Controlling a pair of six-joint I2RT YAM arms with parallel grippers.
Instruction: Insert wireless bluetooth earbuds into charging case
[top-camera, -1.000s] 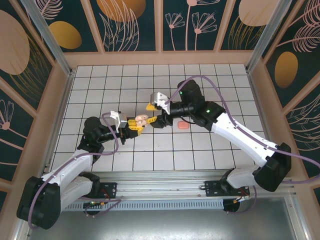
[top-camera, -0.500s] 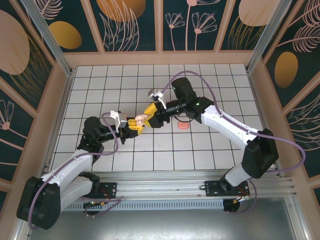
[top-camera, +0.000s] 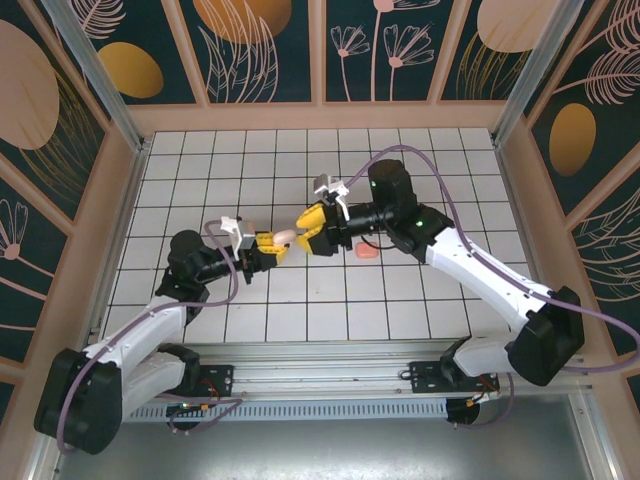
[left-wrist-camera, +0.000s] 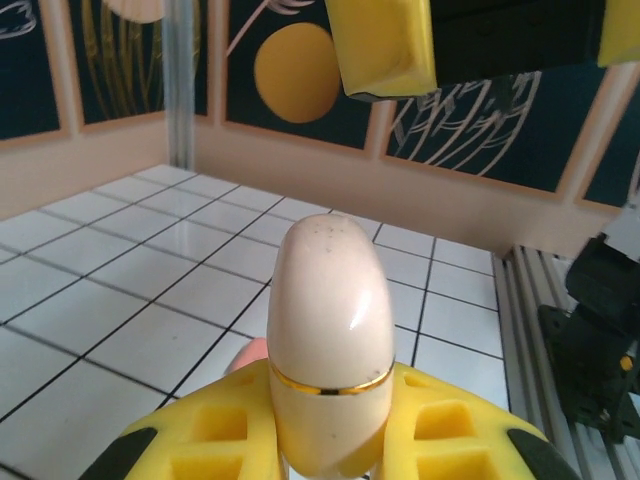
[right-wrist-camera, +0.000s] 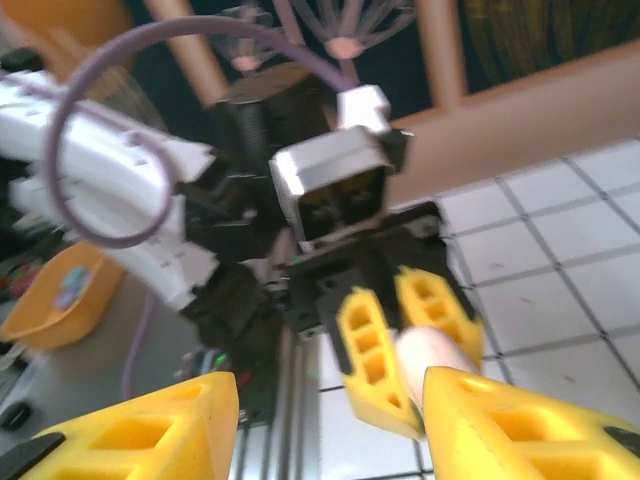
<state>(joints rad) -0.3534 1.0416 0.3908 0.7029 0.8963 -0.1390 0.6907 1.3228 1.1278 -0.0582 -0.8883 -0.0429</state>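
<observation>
My left gripper tilts downward next, carries the charging case (top-camera: 285, 237) toward the coral-pink object, lowers and releases, since the bare tabletop (top-camera: 339, 259) beside the coral-pink object lies below.
My left gripper (top-camera: 272, 247) (left-wrist-camera: 330, 410) is shut on the charging case (top-camera: 285, 237) (left-wrist-camera: 328, 300), a cream oval shell with a thin gold band, closed and sticking out past the yellow fingers. A pinkish bit (left-wrist-camera: 250, 355) shows beside the case at the left finger; I cannot tell what it is. My right gripper (top-camera: 312, 228) (right-wrist-camera: 325, 400) faces it just to the right, open, its fingers apart with nothing between them. In the right wrist view the case (right-wrist-camera: 430, 350) sits ahead of those fingers. The earbuds are out of view.
A small coral-pink rounded object (top-camera: 367, 252) lies on the white grid table to the right of both grippers, under the right arm. Wooden walls ring the table. An aluminium rail (top-camera: 330, 385) runs along the near edge.
The right gripper moved in over the case half a second ago and has since drawn back slightly to the right. The left gripper kept its hold and shifted little.
</observation>
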